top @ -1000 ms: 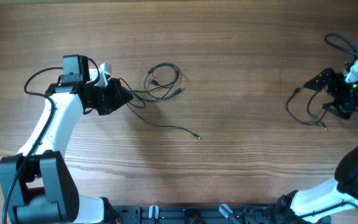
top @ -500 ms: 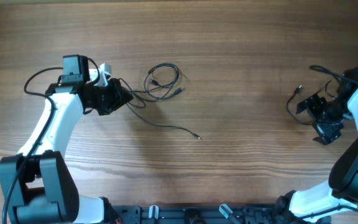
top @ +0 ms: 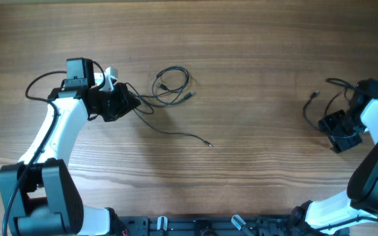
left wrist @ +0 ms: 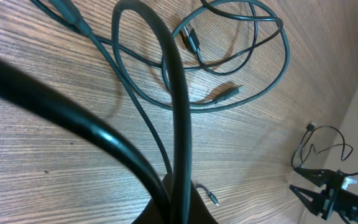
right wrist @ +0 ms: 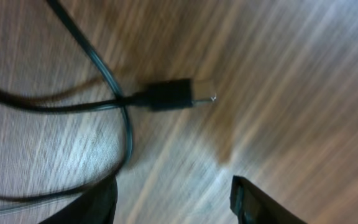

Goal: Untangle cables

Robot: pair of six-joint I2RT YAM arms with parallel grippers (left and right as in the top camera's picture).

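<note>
I will next move my left gripper toward the near side of the coil and let go of the coiled black cable, because that side of the coil is to its right in the overhead view.
A thin black cable (top: pixel 170 86) lies coiled on the wooden table left of centre, one loose end trailing to a plug (top: pixel 208 143). My left gripper (top: pixel 128 101) is shut on this cable beside the coil; in the left wrist view the cable (left wrist: pixel 179 112) rises from the closed jaws (left wrist: pixel 182 208). A second black cable (top: pixel 320 108) lies in a loop at the far right. My right gripper (top: pixel 342 139) is open and empty just above the table beside it. The right wrist view shows that cable's plug (right wrist: pixel 173 94) lying free ahead of the spread fingers (right wrist: pixel 173 199).
The left arm's own cabling and a white connector (top: pixel 108 75) sit behind its wrist. The table's right edge lies close to the right arm.
My right gripper has begun to close near the second cable, which lies loose on the table. It has swung down and left toward the front. The left arm has not moved.
</note>
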